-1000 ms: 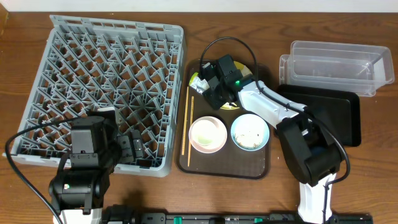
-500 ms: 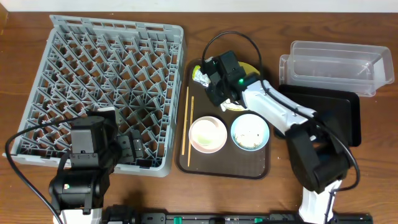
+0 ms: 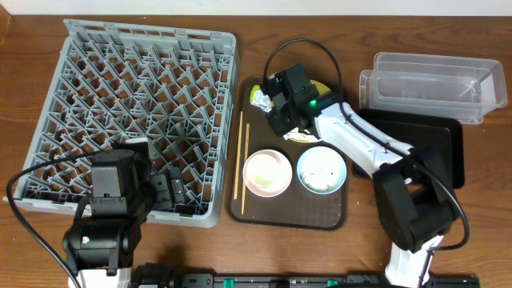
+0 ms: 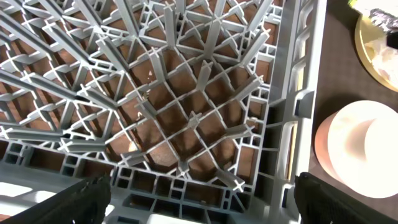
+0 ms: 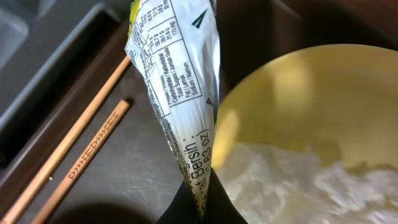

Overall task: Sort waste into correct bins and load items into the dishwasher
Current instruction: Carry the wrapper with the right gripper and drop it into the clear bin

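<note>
The wrapper (image 3: 260, 98) in my right gripper lifts off the brown tray next and swings across over the clear tub (image 3: 435, 85), which stands empty.
My right gripper (image 5: 202, 202) is shut on the lower end of the green-yellow wrapper (image 5: 177, 93), at the left rim of the yellow plate (image 5: 311, 106). The white napkin (image 5: 292, 180) lies on that plate. From overhead, the right gripper (image 3: 270, 104) holds the wrapper (image 3: 260, 98) at the brown tray's back left. Two chopsticks (image 3: 242, 156), the white bowl (image 3: 267, 173) and the blue bowl (image 3: 322, 170) with crumbs sit on that tray. My left gripper (image 4: 199, 208) is open over the front edge of the grey dish rack (image 4: 199, 112), holding nothing.
The brown serving tray (image 3: 288, 214) lies right of the dish rack (image 3: 136, 104). At the back right stands a clear tub (image 3: 432, 86), with the black tray (image 3: 436, 152) in front of it. The right arm reaches across the space between them.
My right gripper has shut on the wrapper and risen slightly with it. The left arm has not moved.
</note>
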Robot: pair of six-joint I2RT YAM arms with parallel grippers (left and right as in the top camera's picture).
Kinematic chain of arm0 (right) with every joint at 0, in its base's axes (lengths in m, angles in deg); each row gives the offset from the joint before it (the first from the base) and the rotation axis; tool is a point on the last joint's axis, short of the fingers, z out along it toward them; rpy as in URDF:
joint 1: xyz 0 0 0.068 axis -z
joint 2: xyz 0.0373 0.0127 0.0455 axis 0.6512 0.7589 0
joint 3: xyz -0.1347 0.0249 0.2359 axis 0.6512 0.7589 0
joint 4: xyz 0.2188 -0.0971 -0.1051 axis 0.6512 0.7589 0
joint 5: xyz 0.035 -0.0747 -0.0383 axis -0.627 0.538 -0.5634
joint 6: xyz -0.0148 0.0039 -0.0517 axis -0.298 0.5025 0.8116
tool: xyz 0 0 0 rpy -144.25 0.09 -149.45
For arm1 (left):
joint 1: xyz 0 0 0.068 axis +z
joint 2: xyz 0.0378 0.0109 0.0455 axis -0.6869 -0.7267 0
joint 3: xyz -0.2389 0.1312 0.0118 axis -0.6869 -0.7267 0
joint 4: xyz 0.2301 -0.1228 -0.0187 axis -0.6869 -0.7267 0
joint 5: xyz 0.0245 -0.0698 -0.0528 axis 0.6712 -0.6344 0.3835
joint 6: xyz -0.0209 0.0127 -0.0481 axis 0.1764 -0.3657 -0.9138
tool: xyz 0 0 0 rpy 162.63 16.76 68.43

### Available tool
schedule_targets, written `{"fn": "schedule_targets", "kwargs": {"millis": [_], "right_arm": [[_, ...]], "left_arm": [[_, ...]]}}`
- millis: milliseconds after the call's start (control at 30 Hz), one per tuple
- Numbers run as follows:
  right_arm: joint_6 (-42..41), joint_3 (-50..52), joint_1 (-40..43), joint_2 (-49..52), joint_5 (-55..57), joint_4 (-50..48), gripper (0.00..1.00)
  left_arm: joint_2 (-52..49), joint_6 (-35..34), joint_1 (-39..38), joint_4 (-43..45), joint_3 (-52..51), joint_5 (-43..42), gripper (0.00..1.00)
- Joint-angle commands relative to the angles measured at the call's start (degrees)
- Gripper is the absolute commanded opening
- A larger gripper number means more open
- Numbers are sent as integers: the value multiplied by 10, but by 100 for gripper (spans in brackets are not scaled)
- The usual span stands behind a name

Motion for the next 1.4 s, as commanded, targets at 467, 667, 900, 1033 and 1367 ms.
{"fn": "schedule_targets", "kwargs": {"millis": [467,667,900,1033,1367], "right_arm": [[-293,-9,289,-162,110,25,1],[-294,-9,339,-140,111,16,1],[-294,-9,360,-100,110,-9,30],[-294,-9,360,-90,106,-10,53],[-279,-9,357,-124,-19,-6,68]], "left_arm": [[1,-5,3,-3,12,-1,94],[1,-4,3,-3,12,-1,94],[1,-5,3,-3,12,-1,95],[1,-4,3,-3,12,-1,94],[1,-5,3,-3,12,-1,94]]}}
